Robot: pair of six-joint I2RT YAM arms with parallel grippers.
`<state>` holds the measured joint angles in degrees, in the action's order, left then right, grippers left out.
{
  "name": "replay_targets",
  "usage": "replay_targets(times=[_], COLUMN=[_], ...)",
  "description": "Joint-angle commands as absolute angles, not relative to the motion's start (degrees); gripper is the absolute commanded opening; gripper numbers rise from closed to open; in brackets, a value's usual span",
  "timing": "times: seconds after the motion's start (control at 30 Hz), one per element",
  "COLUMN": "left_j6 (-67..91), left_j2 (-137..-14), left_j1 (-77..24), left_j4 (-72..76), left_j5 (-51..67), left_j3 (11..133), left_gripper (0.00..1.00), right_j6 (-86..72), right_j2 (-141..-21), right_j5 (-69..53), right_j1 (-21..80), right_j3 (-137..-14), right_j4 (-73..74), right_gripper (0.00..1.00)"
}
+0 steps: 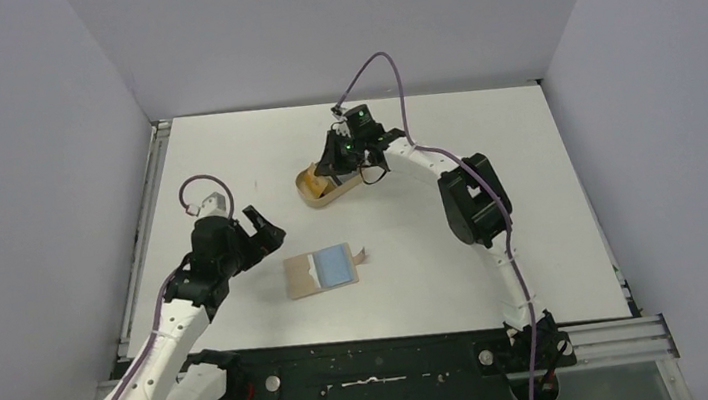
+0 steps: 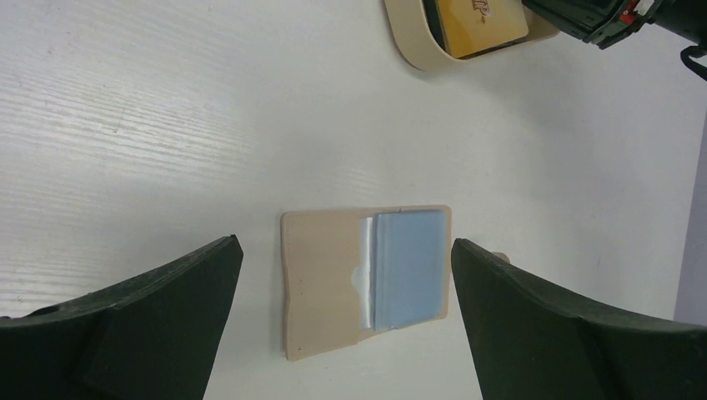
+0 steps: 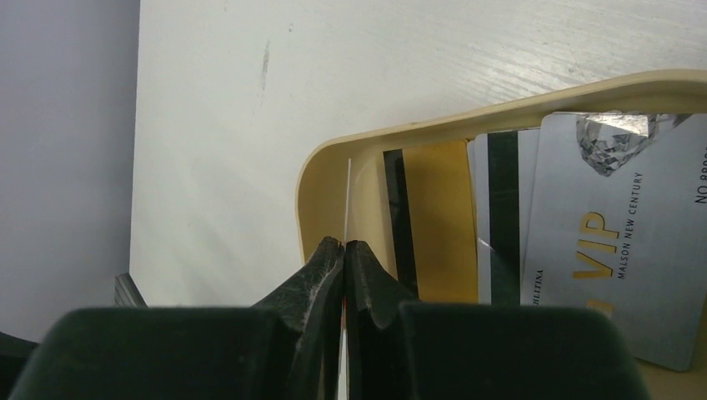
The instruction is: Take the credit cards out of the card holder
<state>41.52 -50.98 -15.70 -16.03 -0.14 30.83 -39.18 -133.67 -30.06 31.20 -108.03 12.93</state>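
My right gripper should move down inside the tray's rim beside the gold card next and open, because the thin credit card is already over the tray's bare end (image 3: 361,208).
The card holder (image 1: 321,270) lies open and flat on the table, tan flap (image 2: 321,283) on the left and light blue inside (image 2: 408,267) on the right. A whitish strip (image 2: 367,267) shows at the pocket's edge. My left gripper (image 1: 268,232) hovers just left of it, open wide, and its fingers frame the holder without touching it (image 2: 342,246). My right gripper (image 3: 343,244) is over the oval tray (image 1: 309,190), shut on a thin credit card seen edge-on (image 3: 347,200). More credit cards lie in the tray: a gold one (image 3: 438,225) and a silver VIP one (image 3: 617,242).
The oval tan tray's rim (image 3: 500,112) curves close around the right fingertips. It also shows at the top of the left wrist view (image 2: 408,46). The holder's snap tab (image 1: 361,253) sticks out on its right side. Grey walls stand on three sides of the white table.
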Motion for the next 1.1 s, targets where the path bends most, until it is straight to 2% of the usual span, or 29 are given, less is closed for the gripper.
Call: replay_targets(times=[0.0, 0.67, 0.77, 1.07], left_j6=[38.7, 37.2, 37.2, 36.4], left_j2=[-49.2, -47.8, -47.7, -47.8], left_j1=[-13.9, -11.3, -11.2, -10.9], left_j4=[-17.4, -23.0, -23.0, -24.3], left_j5=[3.4, 4.1, 4.0, 4.3], left_j3=[34.1, 36.9, 36.9, 38.0], left_gripper=[0.97, 0.97, 0.97, 0.97], right_j6=[-37.7, -36.8, -36.7, -35.2], right_j2=[-134.4, -137.0, -137.7, -138.5], right_j5=[-29.9, -29.0, -29.1, -29.1], right_j1=[31.6, 31.9, 32.1, 32.1], right_j3=[-110.8, -113.0, -113.9, -116.5], right_j4=[12.8, 14.2, 14.7, 17.3], right_gripper=[0.0, 0.0, 0.03, 0.25])
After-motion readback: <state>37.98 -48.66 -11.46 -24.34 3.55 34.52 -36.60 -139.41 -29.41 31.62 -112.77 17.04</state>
